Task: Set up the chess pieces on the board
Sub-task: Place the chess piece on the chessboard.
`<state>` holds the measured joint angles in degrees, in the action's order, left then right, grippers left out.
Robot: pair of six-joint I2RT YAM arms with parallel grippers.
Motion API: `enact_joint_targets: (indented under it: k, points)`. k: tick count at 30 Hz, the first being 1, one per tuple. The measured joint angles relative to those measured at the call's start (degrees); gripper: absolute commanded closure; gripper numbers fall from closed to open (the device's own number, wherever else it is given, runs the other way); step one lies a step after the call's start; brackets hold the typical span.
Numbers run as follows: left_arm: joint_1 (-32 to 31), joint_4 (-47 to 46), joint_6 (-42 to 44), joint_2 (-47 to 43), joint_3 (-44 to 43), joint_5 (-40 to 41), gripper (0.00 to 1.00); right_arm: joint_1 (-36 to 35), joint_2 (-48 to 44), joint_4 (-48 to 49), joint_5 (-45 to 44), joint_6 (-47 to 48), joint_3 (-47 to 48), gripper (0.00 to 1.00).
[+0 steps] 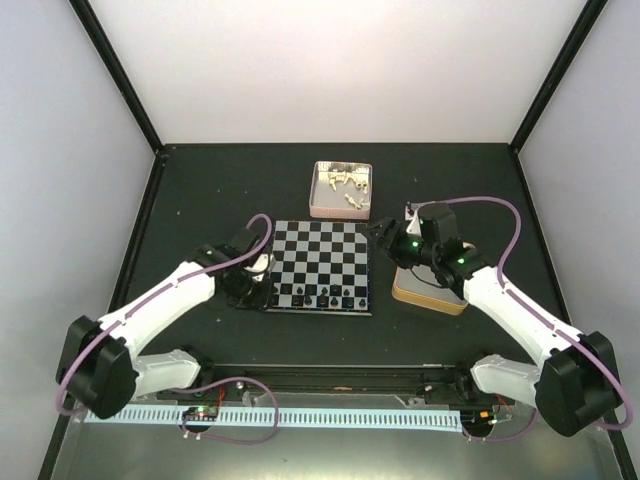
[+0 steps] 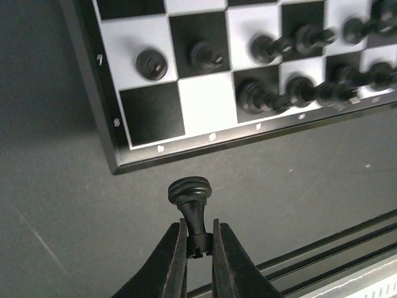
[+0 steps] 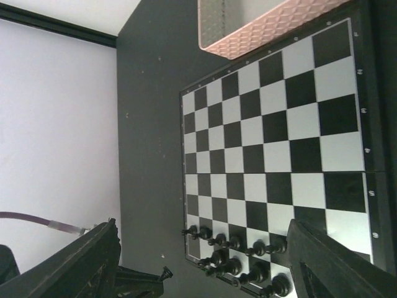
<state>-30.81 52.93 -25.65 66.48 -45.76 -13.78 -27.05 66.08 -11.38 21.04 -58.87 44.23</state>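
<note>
The board's dark near corner square (image 1: 280, 302) (image 2: 152, 113) is empty, so next I should move my left gripper over it and down until the black piece's base touches it, then let go.
The board (image 1: 320, 250) lies mid-table. Several black chess pieces (image 1: 325, 296) stand in its two near rows, also in the left wrist view (image 2: 273, 93) and the right wrist view (image 3: 248, 257). My left gripper (image 1: 247, 288) hovers off the board's near-left corner (image 2: 121, 162); in its wrist view the gripper (image 2: 198, 242) is shut on one black piece (image 2: 190, 194), held by its head with the base pointing forward. My right gripper (image 1: 385, 236) is open and empty above the board's right edge (image 3: 273, 155); its fingers (image 3: 93, 261) stand wide apart. The white pieces (image 1: 345, 183) lie in a pink tin.
The pink tin (image 1: 318, 200) stands just beyond the board and shows in the right wrist view (image 3: 267, 28). A tan tin (image 1: 430, 292) sits under the right arm, right of the board. A rail (image 1: 330, 378) runs along the near table edge. White walls enclose the black table.
</note>
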Motion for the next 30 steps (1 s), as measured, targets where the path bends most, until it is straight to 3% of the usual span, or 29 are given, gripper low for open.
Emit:
enact_joint_targets:
  k: [11, 30]
  points:
    - [1.27, 1.55, 2.12, 11.69, -0.68, -0.59, 0.95, 0.85, -0.15, -1.57, -0.13, 1.77, -1.86, 0.26]
    - [2.56, 1.07, 6.75, 20.06, -6.14, 0.94, 0.88, 1.27, -0.42, -1.81, -0.15, 2.29, -3.69, 0.26]
